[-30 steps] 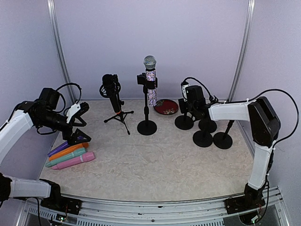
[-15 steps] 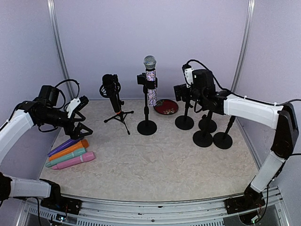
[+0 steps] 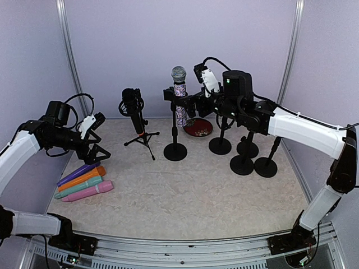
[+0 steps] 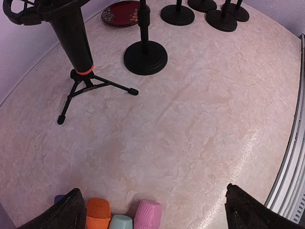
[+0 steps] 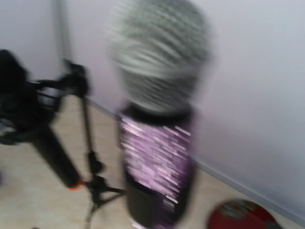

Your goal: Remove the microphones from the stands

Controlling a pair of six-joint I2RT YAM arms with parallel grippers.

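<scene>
The robot should next slide its right gripper to the left in the top view, around the microphone's glittery purple body [image 3: 180, 92] [image 5: 156, 155], which stands upright just beyond the gripper's fingers, and close it.
The microphone [image 3: 179, 95] has a silver grille and a glittery purple body. It stands upright in the clip of a black round-base stand [image 3: 175, 151] at the back middle. My right gripper [image 3: 192, 105] is level with its body, just to its right, and looks open and not touching it. The right wrist view shows the microphone [image 5: 157, 143] close up and blurred, with no fingers in frame. My left gripper [image 3: 92, 141] is open and empty, low over the table at the left; it also shows in the left wrist view [image 4: 152, 214].
Several coloured microphones [image 3: 84, 184] lie under my left gripper, and their heads show in the left wrist view [image 4: 123, 217]. A black microphone on a tripod [image 3: 136, 115] stands left of the stand. A red plate [image 3: 197, 127] and several empty round-base stands [image 3: 242, 162] are at the right.
My right arm has swung left and up from the empty stands to beside the purple microphone. My left gripper has lifted slightly off the coloured microphones.
</scene>
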